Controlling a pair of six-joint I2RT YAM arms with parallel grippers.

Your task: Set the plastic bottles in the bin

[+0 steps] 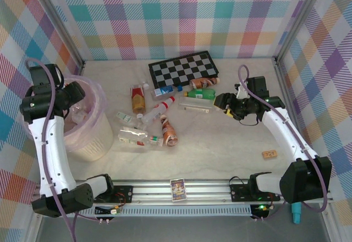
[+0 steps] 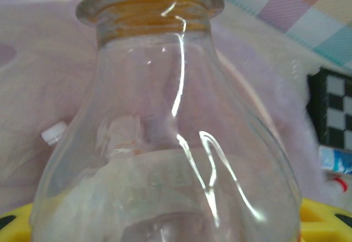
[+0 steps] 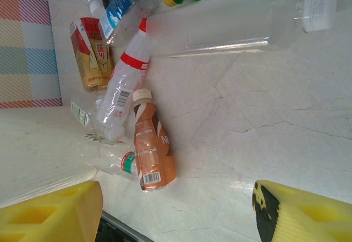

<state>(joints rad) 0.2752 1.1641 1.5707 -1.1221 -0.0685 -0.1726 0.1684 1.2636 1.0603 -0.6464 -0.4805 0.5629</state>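
Observation:
The clear bottle hangs over the open bin (image 1: 96, 140) with the pink bag beneath, so the robot's left gripper should next go down into the bin's opening (image 1: 80, 112) and let go of the bottle.
My left gripper (image 1: 74, 96) hangs over the bin (image 1: 96, 140), a cream bucket lined with a pink bag (image 2: 33, 88). It is shut on a clear bottle with a yellow cap (image 2: 165, 143), which sits close in front of the left wrist camera. Several plastic bottles lie on the table: a brown one (image 3: 153, 148), a clear one with a red cap (image 3: 124, 85), a green one (image 1: 201, 93), and a long clear one with a white cap (image 3: 231, 25). My right gripper (image 1: 228, 102) hovers open to the right of them, with bare table between its yellow fingers (image 3: 49, 214).
A checkerboard (image 1: 184, 69) lies at the back with a brown bottle (image 1: 204, 82) on its near edge. A small wooden block (image 1: 269, 154) sits by the right arm. A card (image 1: 177, 190) rests on the front rail. Plaid walls enclose the table.

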